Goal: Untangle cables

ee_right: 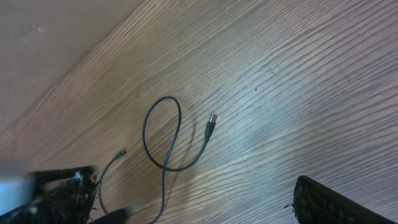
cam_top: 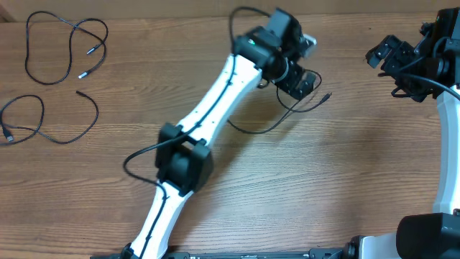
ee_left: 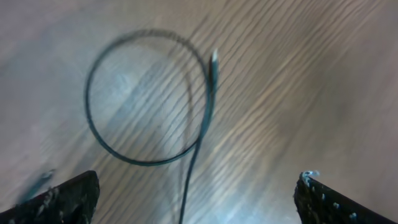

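Observation:
The cable crosses itself. My left gripper moves down and toward the right in the overhead view next, onto the part of the cable at the loop's crossing (cam_top: 294, 106) (ee_left: 201, 133).
Three thin black cables lie apart on the wooden table. One looped cable (cam_top: 65, 32) is at the far left, with another cable (cam_top: 68, 137) below it. The third cable (cam_top: 253, 130) lies under my left gripper (cam_top: 300, 80), its tip (cam_top: 328, 94) pointing right. In the left wrist view this cable (ee_left: 124, 155) forms a loop with a silver plug (ee_left: 214, 59), and one strand runs between my open left gripper (ee_left: 199, 177) fingers, untouched. My right gripper (cam_top: 386, 57) hovers at the far right, open and empty. Its wrist view shows the same cable loop (ee_right: 149, 118) ahead of the right gripper (ee_right: 194, 176).
My left arm (cam_top: 208, 108) stretches diagonally across the middle of the table, with its own thicker black cable (cam_top: 140, 155) looping beside the elbow. The right arm (cam_top: 449, 129) stands along the right edge. Bare wood lies between the two grippers.

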Tool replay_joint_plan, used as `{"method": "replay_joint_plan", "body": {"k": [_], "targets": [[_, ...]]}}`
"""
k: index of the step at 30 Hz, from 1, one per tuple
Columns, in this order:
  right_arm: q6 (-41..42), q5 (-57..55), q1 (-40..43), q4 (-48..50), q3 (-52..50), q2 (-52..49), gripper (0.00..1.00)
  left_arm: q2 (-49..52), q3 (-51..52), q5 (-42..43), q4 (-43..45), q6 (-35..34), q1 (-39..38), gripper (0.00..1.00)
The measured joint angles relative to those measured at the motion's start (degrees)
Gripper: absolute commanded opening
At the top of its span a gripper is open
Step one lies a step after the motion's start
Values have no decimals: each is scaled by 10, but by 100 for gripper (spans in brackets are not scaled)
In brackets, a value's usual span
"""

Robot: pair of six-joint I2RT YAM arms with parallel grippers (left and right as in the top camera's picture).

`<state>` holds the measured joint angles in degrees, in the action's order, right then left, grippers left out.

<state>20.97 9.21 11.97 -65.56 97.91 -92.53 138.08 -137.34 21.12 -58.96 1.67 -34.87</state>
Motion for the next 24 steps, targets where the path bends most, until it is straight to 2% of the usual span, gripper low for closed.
{"method": "replay_joint_plan", "body": {"k": [7,10,12,15,20,24], "targets": [[0,0,0,0,0,0,100,64,4,-22,38,0,-8,95],[0,0,0,0,0,0,100,75,4,-24,51,0,-10,77],[0,0,0,0,0,0,100,79,4,-25,59,0,-13,76],[0,0,0,0,0,0,100,83,4,-25,64,0,-23,83],[0,0,0,0,0,0,100,92,4,-25,82,2,-42,81],[0,0,0,0,0,0,100,102,4,-27,110,-6,-49,54]]}}
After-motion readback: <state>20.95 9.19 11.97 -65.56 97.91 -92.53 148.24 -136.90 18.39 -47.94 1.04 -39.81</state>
